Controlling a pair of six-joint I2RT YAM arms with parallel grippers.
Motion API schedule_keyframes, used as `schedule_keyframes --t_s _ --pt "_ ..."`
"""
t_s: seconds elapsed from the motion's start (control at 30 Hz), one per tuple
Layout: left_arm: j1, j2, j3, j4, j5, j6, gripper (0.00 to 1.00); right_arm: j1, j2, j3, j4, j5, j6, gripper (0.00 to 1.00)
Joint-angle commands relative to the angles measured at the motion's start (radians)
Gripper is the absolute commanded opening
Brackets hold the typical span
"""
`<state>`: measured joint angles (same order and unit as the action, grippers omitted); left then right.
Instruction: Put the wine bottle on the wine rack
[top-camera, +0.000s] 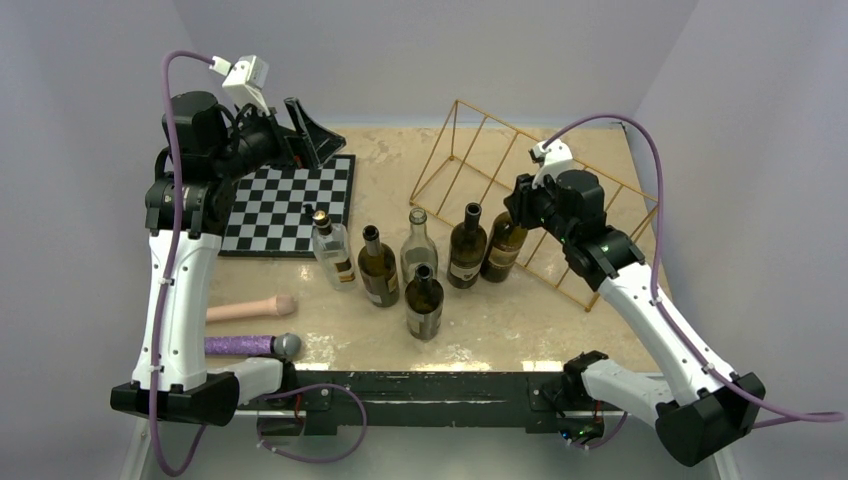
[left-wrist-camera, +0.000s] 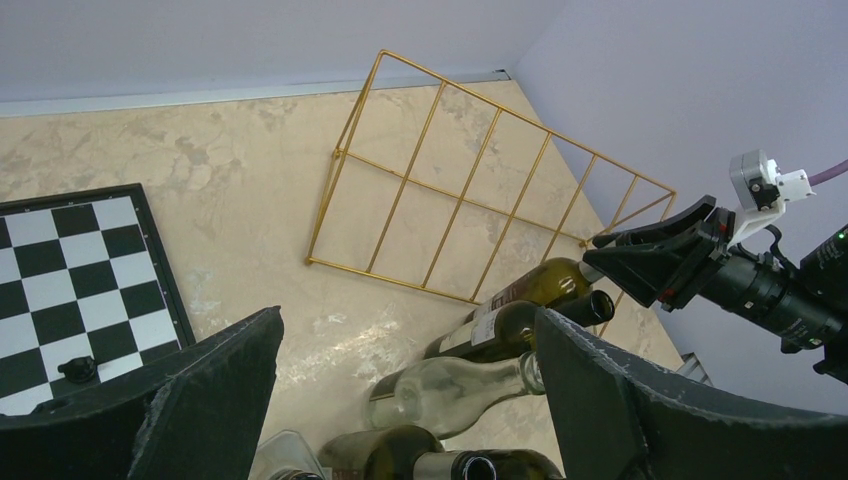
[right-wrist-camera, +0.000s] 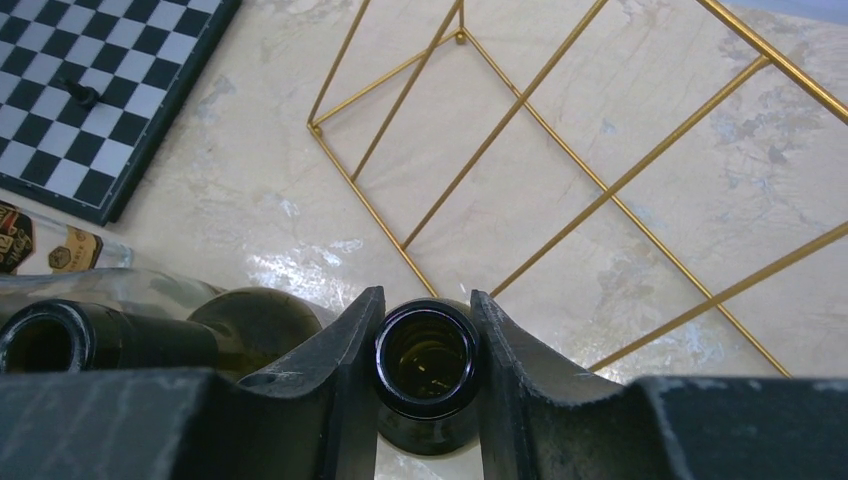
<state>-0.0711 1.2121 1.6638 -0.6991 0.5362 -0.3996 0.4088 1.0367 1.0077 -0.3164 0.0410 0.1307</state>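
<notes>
The robot's right gripper will next carry the bottle along the rack to its empty end slot (top-camera: 579, 286) and let it go, since that slot is to the gripper's right in the top view.
Several wine bottles stand in a cluster mid-table. My right gripper (top-camera: 520, 205) is shut on the neck of the rightmost one, an olive-green bottle (top-camera: 503, 250) that stands at the front of the gold wire wine rack (top-camera: 550, 145). In the right wrist view both fingers (right-wrist-camera: 352, 340) press the bottle's open mouth (right-wrist-camera: 427, 358), with the rack's bars (right-wrist-camera: 460, 35) just beyond. My left gripper (top-camera: 300, 130) is open and empty, raised high over the back of the checkered board. Its view looks down on the rack (left-wrist-camera: 413, 180) and the held bottle (left-wrist-camera: 540, 283).
Other bottles: a dark one (top-camera: 467, 250), a clear one (top-camera: 418, 245), two brown ones (top-camera: 378, 268) (top-camera: 424, 303) and a clear liquor bottle (top-camera: 332, 250). A checkered board (top-camera: 290, 205) lies at the left. A beige dildo (top-camera: 250, 310) and a purple microphone (top-camera: 255, 346) lie front left.
</notes>
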Motion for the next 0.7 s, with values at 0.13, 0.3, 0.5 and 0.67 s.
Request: schedule_keyframes --t_s 0.13,0.3,0.5,0.67 --pt "0.005 -0.007 0.006 0.022 -0.001 0.011 0.99 0.003 -0.055 0.227 -0.121 -0.002 -0.046 0.0" --pt "0.005 -0.008 0.002 0.046 0.022 -0.013 0.99 0.001 -0.038 0.353 -0.283 0.006 -0.078 0.0" --pt "0.005 -0.003 -0.006 0.069 0.044 -0.031 0.98 -0.037 -0.096 0.382 -0.391 0.096 -0.065 0.0" --pt "0.005 0.011 -0.001 0.072 0.057 -0.044 0.98 -0.18 -0.131 0.411 -0.489 0.012 -0.002 0.0"
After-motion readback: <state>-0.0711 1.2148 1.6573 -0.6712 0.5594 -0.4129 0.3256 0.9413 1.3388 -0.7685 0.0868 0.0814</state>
